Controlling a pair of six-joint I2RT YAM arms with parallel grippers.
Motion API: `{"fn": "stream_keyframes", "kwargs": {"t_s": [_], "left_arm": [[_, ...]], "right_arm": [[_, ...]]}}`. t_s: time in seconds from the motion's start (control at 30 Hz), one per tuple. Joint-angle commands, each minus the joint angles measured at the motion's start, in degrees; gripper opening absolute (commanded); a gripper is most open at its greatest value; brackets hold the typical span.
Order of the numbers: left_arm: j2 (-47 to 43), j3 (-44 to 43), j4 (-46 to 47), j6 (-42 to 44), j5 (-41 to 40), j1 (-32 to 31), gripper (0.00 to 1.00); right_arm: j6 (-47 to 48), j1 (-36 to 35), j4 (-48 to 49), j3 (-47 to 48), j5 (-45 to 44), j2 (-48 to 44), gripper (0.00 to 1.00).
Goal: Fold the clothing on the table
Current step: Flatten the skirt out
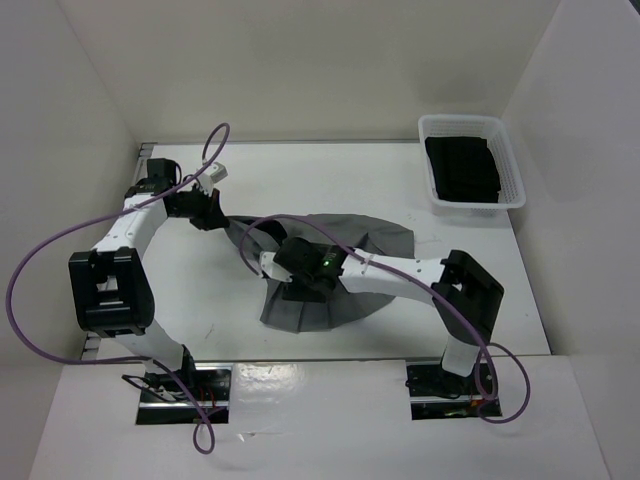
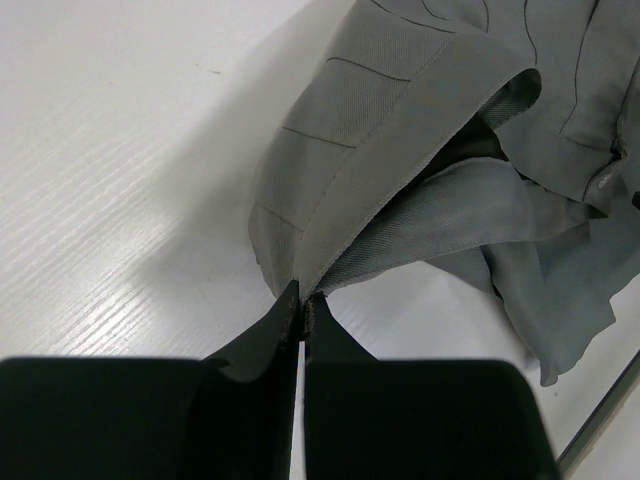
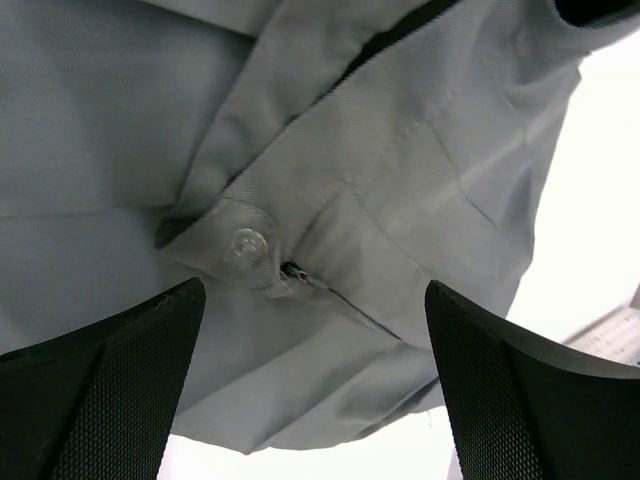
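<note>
I will lower my right gripper onto the skirt waistband's corner with the clear button (image 3: 245, 245) and close it beside the zip, because that corner lies uncovered between my open fingers.
The clothing (image 1: 385, 238) is a grey pleated skirt, bunched in the middle of the white table (image 1: 480, 290). My left gripper (image 1: 228, 222) is at its left edge. In the left wrist view that gripper (image 2: 301, 297) is shut on a pinch of the skirt's (image 2: 400, 130) waistband, and the fabric rises from the tips in a fold. My right gripper (image 1: 285, 285) hangs over the skirt's near left part. Seen from the right wrist, it (image 3: 312, 288) is open wide just above the waistband (image 3: 400, 190), beside a clear button (image 3: 245, 245) and zip, with nothing held.
A white lattice basket (image 1: 515, 192) holding a folded black garment (image 1: 462, 170) stands at the back right corner. White walls enclose the table on three sides. Purple cables loop off both arms. A metal rail (image 2: 600, 420) runs along the table edge.
</note>
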State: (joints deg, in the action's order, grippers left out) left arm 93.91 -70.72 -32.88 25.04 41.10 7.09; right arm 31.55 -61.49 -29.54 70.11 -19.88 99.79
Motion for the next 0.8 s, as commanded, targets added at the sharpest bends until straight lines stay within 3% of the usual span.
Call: {"fn": "stream_keyframes", "kwargs": {"t_s": [0.0, 0.27, 0.6, 0.77], "left_arm": [[-2.15, 0.23, -0.43, -0.34, 1.35, 0.38, 0.01], [-2.15, -0.29, -0.95, -0.34, 1.35, 0.38, 0.01], [-1.62, -0.3, -1.48, 0.19, 0.82, 0.38, 0.01], [-1.1, -0.3, -1.48, 0.19, 0.82, 0.38, 0.01]], "right_arm": [[0.88, -0.47, 2.65, 1.61, 2.3, 0.85, 0.94], [2.02, -0.47, 4.84, 1.09, 4.58, 3.3, 0.91], [3.17, -0.47, 6.51, 0.56, 6.34, 6.12, 0.81], [3.17, -0.47, 6.51, 0.56, 8.01, 6.65, 0.66]]}}
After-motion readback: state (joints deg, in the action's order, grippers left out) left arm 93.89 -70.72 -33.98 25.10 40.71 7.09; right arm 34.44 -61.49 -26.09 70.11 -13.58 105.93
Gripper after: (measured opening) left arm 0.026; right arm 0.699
